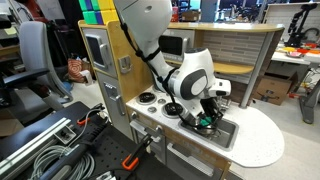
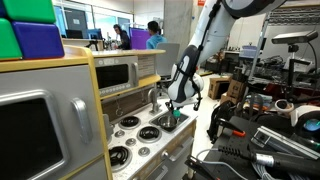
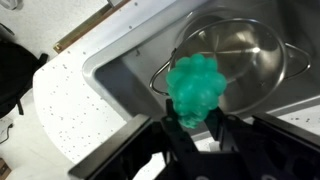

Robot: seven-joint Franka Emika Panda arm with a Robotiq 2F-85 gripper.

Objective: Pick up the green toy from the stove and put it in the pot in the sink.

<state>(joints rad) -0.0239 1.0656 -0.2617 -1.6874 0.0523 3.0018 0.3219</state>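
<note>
My gripper should move toward the open middle of the pot, go down and let go of the toy, because the green toy (image 1: 204,123) hangs over the near rim of the pot.
In the wrist view my gripper (image 3: 192,122) is shut on the green toy (image 3: 194,85), a bright green bumpy lump, and holds it over the near rim of the shiny steel pot (image 3: 250,55). The pot stands in the grey sink (image 3: 120,80). In both exterior views the gripper hangs over the sink (image 1: 216,128) with the green toy (image 1: 204,123) (image 2: 173,114) between its fingers. The stove (image 2: 135,140) with its black burners lies beside the sink, and it also shows in an exterior view (image 1: 155,100).
A white speckled counter (image 3: 65,105) surrounds the basin, with a rounded end (image 1: 255,140). A curved faucet (image 2: 153,95) stands behind the sink. A silver toy oven (image 2: 125,72) and wooden cabinet rise behind the stove. Cables and clamps (image 1: 60,150) lie around the kitchen.
</note>
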